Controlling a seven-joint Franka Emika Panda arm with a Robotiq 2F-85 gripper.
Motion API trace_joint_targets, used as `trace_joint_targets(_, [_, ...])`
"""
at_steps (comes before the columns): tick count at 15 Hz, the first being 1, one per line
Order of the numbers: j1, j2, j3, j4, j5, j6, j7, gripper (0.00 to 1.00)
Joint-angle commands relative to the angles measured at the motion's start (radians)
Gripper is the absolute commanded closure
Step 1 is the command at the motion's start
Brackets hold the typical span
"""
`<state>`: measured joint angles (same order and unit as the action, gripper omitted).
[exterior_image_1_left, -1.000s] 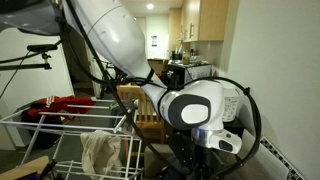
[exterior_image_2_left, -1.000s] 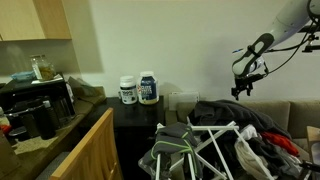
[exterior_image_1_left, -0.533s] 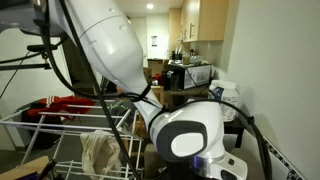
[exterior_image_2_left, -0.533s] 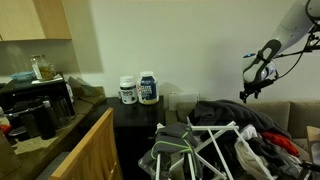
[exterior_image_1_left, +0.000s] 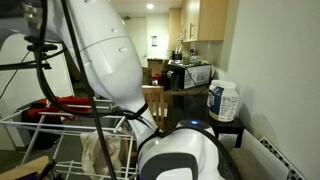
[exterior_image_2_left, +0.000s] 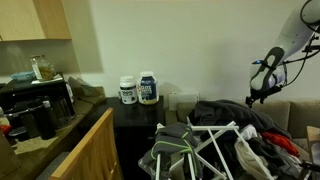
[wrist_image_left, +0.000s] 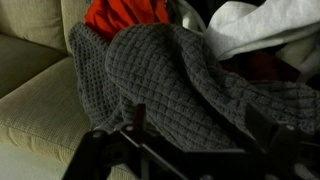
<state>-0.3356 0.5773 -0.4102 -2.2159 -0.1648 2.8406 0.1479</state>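
Next, the open gripper moves down onto the raised fold of the grey waffle-knit cloth, since that fold runs between its two spread fingers.
My gripper (wrist_image_left: 198, 128) is open, its two dark fingers (wrist_image_left: 136, 116) standing wide apart over a grey waffle-knit cloth (wrist_image_left: 190, 70) with nothing between them. The cloth lies draped over a beige couch (wrist_image_left: 35, 95). An orange garment (wrist_image_left: 125, 14) and a white garment (wrist_image_left: 262, 28) lie just beyond it. In an exterior view the gripper (exterior_image_2_left: 256, 95) hangs above the heap of clothes (exterior_image_2_left: 235, 118) on the couch. The arm's bulk (exterior_image_1_left: 110, 60) fills much of an exterior view and hides the gripper there.
A white wire drying rack (exterior_image_2_left: 215, 150) with a grey-green garment stands before the couch; it also shows with a beige cloth (exterior_image_1_left: 100, 150). A white jar and a dark blue jar sit on a black side table (exterior_image_2_left: 140, 115). A kitchen counter (exterior_image_2_left: 40, 110) holds appliances.
The arm has swung sideways and down toward the clothes heap on the couch. Its jaws have stayed open.
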Motion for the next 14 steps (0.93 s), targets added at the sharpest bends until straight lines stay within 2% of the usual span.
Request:
trace_joint_targets(1, [-0.089,-0.045,0.099,-0.041,0.090,-0.025,-0.123,0.00])
trace_joint_targets(2, [-0.136,-0.058,0.154,-0.046,0.103,-0.025,-0.212,0.00])
trace_joint_targets(5, [-0.209,-0.045,0.238,-0.013,0.122,-0.047,-0.380,0.00])
trace_joint_targets(9, [-0.244,-0.001,0.263,0.068,0.083,-0.111,-0.557,0.00])
trace_joint_targets(14, [-0.213,0.049,0.227,0.113,-0.011,-0.104,-0.652,0.00])
